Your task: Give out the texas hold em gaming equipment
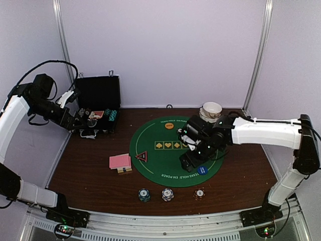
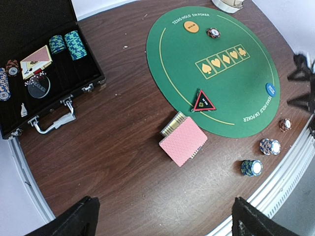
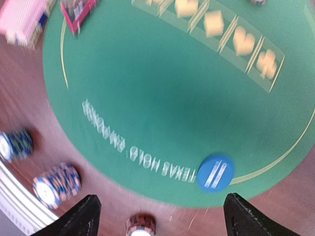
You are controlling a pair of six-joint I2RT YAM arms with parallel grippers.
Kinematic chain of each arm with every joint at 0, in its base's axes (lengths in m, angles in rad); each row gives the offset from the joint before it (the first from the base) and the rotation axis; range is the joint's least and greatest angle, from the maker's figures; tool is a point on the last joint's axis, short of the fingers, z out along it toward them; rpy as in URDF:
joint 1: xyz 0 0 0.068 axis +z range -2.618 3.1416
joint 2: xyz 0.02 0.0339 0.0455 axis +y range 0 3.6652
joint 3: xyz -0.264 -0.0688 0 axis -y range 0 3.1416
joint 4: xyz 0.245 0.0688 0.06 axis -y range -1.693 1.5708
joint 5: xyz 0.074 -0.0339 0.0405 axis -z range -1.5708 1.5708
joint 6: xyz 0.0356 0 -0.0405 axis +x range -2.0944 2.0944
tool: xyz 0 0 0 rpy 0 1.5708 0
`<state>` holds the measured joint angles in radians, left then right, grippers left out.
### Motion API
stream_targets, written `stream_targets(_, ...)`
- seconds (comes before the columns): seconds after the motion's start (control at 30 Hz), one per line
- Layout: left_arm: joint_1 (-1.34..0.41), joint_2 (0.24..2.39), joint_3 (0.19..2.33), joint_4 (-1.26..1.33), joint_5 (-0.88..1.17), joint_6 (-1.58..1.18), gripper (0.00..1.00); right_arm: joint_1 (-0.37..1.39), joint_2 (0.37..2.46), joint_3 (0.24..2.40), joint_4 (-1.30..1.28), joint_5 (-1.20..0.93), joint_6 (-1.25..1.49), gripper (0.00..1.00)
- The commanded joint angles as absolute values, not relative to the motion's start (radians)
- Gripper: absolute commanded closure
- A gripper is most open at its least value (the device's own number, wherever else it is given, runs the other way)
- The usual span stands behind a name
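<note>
The red chip stack (image 3: 141,224) stands off the mat's near edge, so I will pull my open right gripper back and down until its fingers straddle the red stack's top chips.
A green round mat (image 1: 165,165) holds an orange button (image 1: 169,126), a blue button (image 1: 202,170) and a red-black triangle marker (image 1: 142,156). Pink-backed cards (image 1: 120,161) lie left of the mat. Three chip stacks (image 1: 167,194) stand along the front. My right gripper (image 1: 189,159) hovers open over the mat's near right part. In the blurred right wrist view the blue button (image 3: 215,173) and a red chip stack (image 3: 141,225) lie below my empty right gripper (image 3: 160,216). My left gripper (image 2: 165,216) is wide open and high, with the cards (image 2: 183,141) below.
An open black case (image 1: 98,108) with chips and cards sits at the back left, under the left arm. White stacked bowls (image 1: 211,110) stand behind the mat at the right. One small stack of chips (image 2: 212,33) lies on the mat near the orange button (image 2: 191,26).
</note>
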<state>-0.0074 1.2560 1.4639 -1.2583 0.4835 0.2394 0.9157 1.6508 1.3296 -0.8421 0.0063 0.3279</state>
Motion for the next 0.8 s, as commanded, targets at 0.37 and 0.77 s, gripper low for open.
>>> stream_targets(0.37, -0.009, 1.249, 1.472, -1.249, 0.501, 0.249, 0.02, 1.089, 1.556, 1.009, -0.822, -0.08, 0.518, 0.11)
stream_targets(0.77, -0.009, 1.252, 1.474, -1.252, 0.5, 0.248, 0.02, 1.091, 1.629, 0.976, -0.775, -0.101, 0.498, 0.21)
